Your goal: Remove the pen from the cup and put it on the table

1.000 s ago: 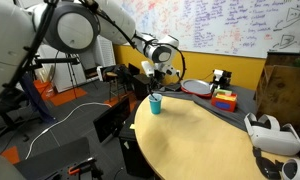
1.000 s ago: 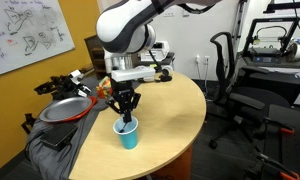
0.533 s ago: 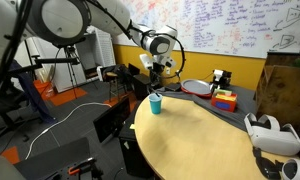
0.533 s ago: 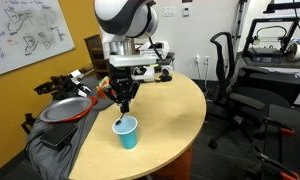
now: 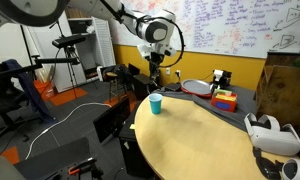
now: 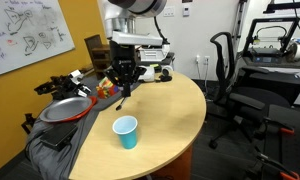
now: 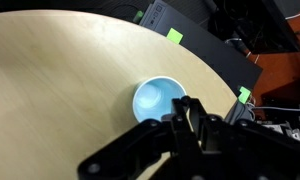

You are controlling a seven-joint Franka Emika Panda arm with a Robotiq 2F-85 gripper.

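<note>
The pen in my gripper moves away from the cup [image 5: 156,104] and down next, for release on the tan tabletop's bare middle. That spot lies below, free of objects.
The teal-blue cup [image 5: 156,104] stands on the tan table [image 5: 205,140] near its edge; it also shows in an exterior view [image 6: 125,132]. In the wrist view the cup [image 7: 156,100] looks empty. My gripper [image 6: 123,82] hangs well above the cup and is shut on the thin black pen [image 6: 120,95], which points down from the fingers, clear of the cup. In an exterior view the gripper [image 5: 154,70] is above the cup. In the wrist view the shut fingers [image 7: 189,112] overlap the cup's rim and hide most of the pen.
A red and green box [image 5: 224,99] and a red-rimmed pan [image 5: 197,87] sit at the table's far side. A white headset [image 5: 271,135] lies near one edge. Office chairs [image 6: 233,70] stand around the table, and the pan [image 6: 62,108] shows beside it.
My gripper has risen straight up from the cup, pulling the pen out with it. The cup has stayed in place and is now empty.
</note>
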